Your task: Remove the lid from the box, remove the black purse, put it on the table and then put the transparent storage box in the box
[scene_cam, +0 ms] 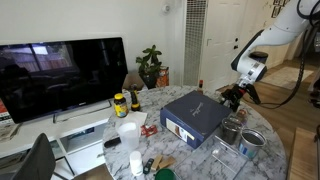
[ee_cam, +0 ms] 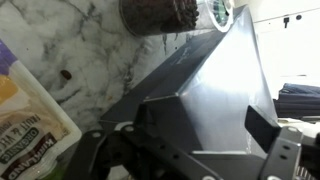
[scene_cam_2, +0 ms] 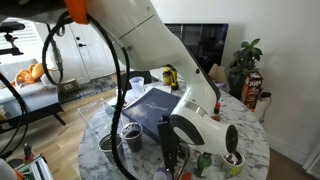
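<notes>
My gripper eases upward there next and brings its fingers together on the lid's edge. The lid's corner [scene_cam: 228,105] [ee_cam: 182,103] already stands between its open fingers.
The navy-blue box [scene_cam: 192,118] stands in the middle of the marble table with its lid [scene_cam: 198,106] on it; both exterior views show it, the lid [scene_cam_2: 152,104] partly behind my arm. My gripper [scene_cam: 236,97] hangs open at the box's far end. In the wrist view, a corner of the lid [ee_cam: 215,80] fills the space in front of my gripper [ee_cam: 205,125], with one finger [ee_cam: 150,120] on each side of it. No contact shows. A clear storage box [scene_cam: 224,152] seems to lie near the table's front edge. The black purse is hidden.
A round metal tin [scene_cam: 251,143] and a cup [scene_cam: 232,130] stand beside the box. White cups [scene_cam: 127,134], a yellow-labelled bottle [scene_cam: 120,104] and a potted plant [scene_cam: 151,66] sit on the far side. A food package [ee_cam: 25,130] and a dark jar [ee_cam: 160,14] lie close to the gripper.
</notes>
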You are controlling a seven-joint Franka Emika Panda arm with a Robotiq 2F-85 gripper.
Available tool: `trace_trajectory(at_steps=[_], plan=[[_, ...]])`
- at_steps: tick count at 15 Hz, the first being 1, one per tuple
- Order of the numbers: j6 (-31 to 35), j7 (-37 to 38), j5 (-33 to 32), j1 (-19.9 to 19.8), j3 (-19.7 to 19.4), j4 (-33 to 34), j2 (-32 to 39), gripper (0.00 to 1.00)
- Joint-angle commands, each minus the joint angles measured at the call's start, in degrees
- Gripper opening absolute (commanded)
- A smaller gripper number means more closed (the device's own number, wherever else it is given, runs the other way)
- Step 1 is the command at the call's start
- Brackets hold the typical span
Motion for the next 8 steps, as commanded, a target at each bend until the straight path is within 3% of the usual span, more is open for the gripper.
trace_trajectory(at_steps=[1, 5, 8], plan=[[-2.4, -0.8, 0.9, 1.0, -1.2, -1.1, -1.9, 1.00], [-3.3, -0.2, 0.4, 1.8, -1.9, -1.6, -3.8, 0.97], [-3.6, 0.3, 0.4, 2.3, -2.3, -1.9, -5.3, 0.71]])
